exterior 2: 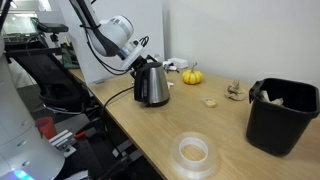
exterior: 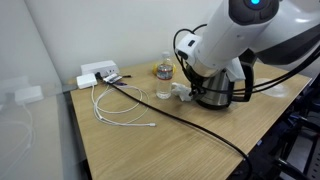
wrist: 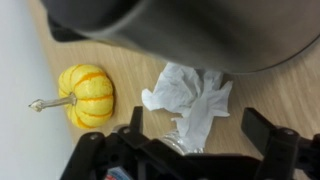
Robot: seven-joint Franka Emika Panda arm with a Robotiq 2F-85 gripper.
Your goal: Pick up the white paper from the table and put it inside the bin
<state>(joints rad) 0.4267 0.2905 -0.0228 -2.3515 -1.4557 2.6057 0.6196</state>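
My gripper lowers next beside the kettle point(exterior: 212, 92) onto the paper's bottom corner, because the kettle crowds the upper end of the paper.
The white paper point(wrist: 190, 95) is a crumpled wad lying on the table point(wrist: 120, 70), just below the steel kettle point(wrist: 200, 30). My gripper point(wrist: 198, 128) is open, one finger on each side of the wad's lower end, not closed on it. In an exterior view the wad point(exterior: 180, 92) shows beside the kettle point(exterior: 212, 92), under my arm. The black bin point(exterior 2: 280, 115) stands at the far end of the table point(exterior 2: 230, 140), well away from my gripper point(exterior 2: 140, 60), which is behind the kettle point(exterior 2: 152, 82).
A small yellow pumpkin point(wrist: 85, 95) lies beside the paper and also shows in an exterior view point(exterior 2: 190, 76). A clear bottle point(exterior: 163, 80) stands near the kettle. A white power block point(exterior: 97, 73) with a cable lies further along. A whitish round disc point(exterior 2: 193, 152) sits near the table edge.
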